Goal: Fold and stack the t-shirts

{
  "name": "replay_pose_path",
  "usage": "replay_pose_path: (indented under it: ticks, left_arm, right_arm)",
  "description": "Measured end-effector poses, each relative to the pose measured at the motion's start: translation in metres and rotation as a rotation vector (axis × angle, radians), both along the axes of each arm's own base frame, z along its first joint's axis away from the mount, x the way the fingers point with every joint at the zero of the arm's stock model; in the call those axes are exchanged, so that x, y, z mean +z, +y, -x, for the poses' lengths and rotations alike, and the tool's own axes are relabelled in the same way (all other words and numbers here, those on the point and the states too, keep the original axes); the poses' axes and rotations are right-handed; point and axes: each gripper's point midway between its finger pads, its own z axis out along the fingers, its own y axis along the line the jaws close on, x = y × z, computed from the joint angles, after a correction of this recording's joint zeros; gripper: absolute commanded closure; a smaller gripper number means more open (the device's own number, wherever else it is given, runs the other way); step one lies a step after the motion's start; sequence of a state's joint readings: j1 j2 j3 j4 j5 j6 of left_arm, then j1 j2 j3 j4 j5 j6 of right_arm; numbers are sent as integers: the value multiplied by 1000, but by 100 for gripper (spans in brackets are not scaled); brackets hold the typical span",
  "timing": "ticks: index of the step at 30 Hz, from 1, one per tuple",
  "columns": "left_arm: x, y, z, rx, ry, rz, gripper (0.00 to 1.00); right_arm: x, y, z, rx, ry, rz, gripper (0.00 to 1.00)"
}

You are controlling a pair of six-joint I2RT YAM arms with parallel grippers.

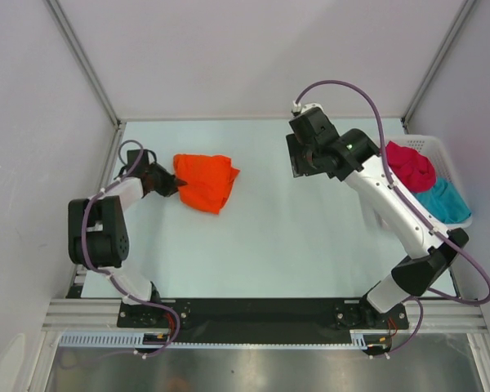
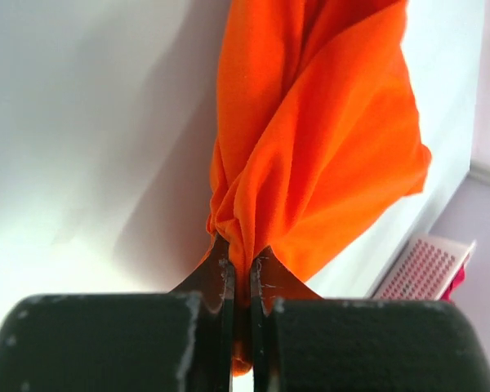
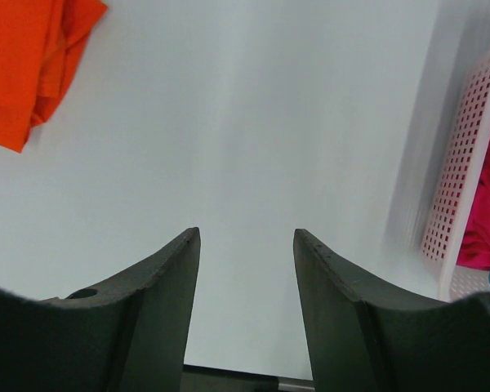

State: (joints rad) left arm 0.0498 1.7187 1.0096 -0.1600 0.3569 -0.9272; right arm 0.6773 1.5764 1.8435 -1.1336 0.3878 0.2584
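I need to drag the orange t-shirt (image 1: 207, 182) with my left gripper toward the wall at the left in the top view next. Then I need to let go of the t-shirt's edge.
The bright orange t-shirt (image 1: 207, 182) lies bunched at the far left of the table. My left gripper (image 1: 173, 184) is shut on its left edge; in the left wrist view the orange cloth (image 2: 310, 147) is pinched between the jaws (image 2: 243, 257). The crimson red t-shirt (image 1: 410, 166) and the teal blue t-shirt (image 1: 443, 201) lie in the white basket (image 1: 434, 147) at the right. My right gripper (image 1: 300, 163) is open and empty, held above the table's far middle; its view (image 3: 247, 237) shows bare table, the orange shirt (image 3: 28, 57) at top left and the red shirt (image 3: 486, 212) at right.
The white lattice basket (image 3: 461, 163) stands against the right wall. Grey walls close in the table at left, back and right. The black base rail (image 1: 261, 310) runs along the near edge.
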Motion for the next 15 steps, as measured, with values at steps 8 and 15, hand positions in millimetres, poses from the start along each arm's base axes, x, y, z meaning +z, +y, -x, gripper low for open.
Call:
replay_pose_path:
  ticks: [8,15]
  left_arm:
    - [-4,81,26,173,49,-9,100]
    - [5,130,48,280,41,-23,100]
  right_arm:
    - [28,-12,13,-4,-54,-35,46]
    - [35,-17,19,-4,-65,-44,46]
